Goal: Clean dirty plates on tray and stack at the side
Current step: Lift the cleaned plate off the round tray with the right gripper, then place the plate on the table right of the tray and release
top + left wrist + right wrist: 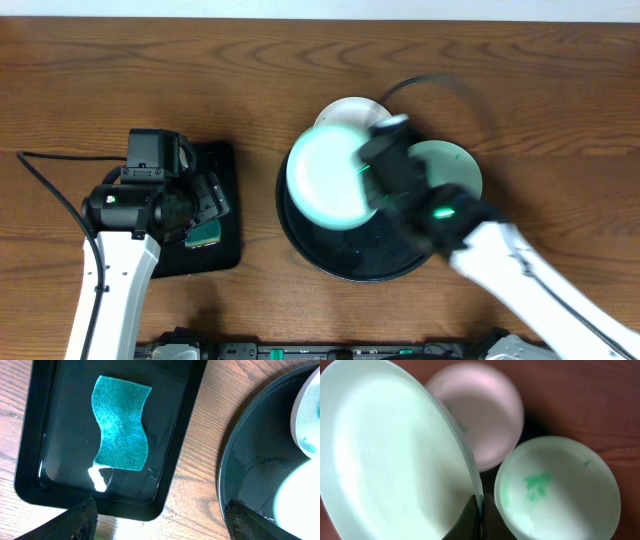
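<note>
I need to move my right gripper to the right in the overhead view next, then lower the mint plate [328,178] and let it go, because the tabletop beyond the smeared second plate [562,172] is bare.
My right gripper [368,165] [479,510] is shut on the rim of a pale mint plate [328,178] [390,455] and holds it tilted above the large round black tray [330,255] [250,460]. A second plate [450,165] [560,485] with teal smears rests on the tray's right rim. A third plate [345,110] [485,415] lies at the tray's far edge. My left gripper [200,205] [160,520] is open and empty, over the near corner of the rectangular tray.
A small rectangular black tray [225,160] [30,435] at left holds a green sponge [205,235] [121,422]. A black cable [440,85] loops behind the round tray. Another cable [50,185] runs along the left.
</note>
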Tool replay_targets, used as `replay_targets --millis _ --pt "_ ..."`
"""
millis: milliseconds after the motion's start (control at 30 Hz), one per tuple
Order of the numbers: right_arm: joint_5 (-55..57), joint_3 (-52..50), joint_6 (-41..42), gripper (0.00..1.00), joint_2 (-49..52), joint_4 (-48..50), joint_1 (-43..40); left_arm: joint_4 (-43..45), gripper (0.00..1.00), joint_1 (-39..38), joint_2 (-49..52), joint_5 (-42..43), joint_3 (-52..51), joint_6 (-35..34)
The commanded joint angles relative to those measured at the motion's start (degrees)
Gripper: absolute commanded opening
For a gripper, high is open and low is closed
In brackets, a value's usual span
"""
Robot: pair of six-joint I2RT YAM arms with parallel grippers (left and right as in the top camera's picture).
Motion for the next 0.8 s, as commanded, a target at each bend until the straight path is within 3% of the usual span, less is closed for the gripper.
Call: replay_targets --millis 0,400,567,767 --pt "-12.28 1.86 2.45 0.02 -4.76 -0.52 -11.67 -0.09 0.82 -0.07 0.13 -0.11 0.28 0.55" --pt "-26.53 1.79 0.22 0.02 -1.07 -4.72 -51.76 -0.09 0.82 -0.07 0.13 -0.13 0.28 0.55" --pt "-28.79 1.79 0.24 0.02 4.74 -3.26 -63.14 -0.04 0.82 -0.07 0.13 -0.13 0.28 0.55" --pt "-29.83 1.79 0.5 0.02 13.7 0.09 -70.69 -0.09 0.82 -0.07 0.13 -0.13 0.28 0.57"
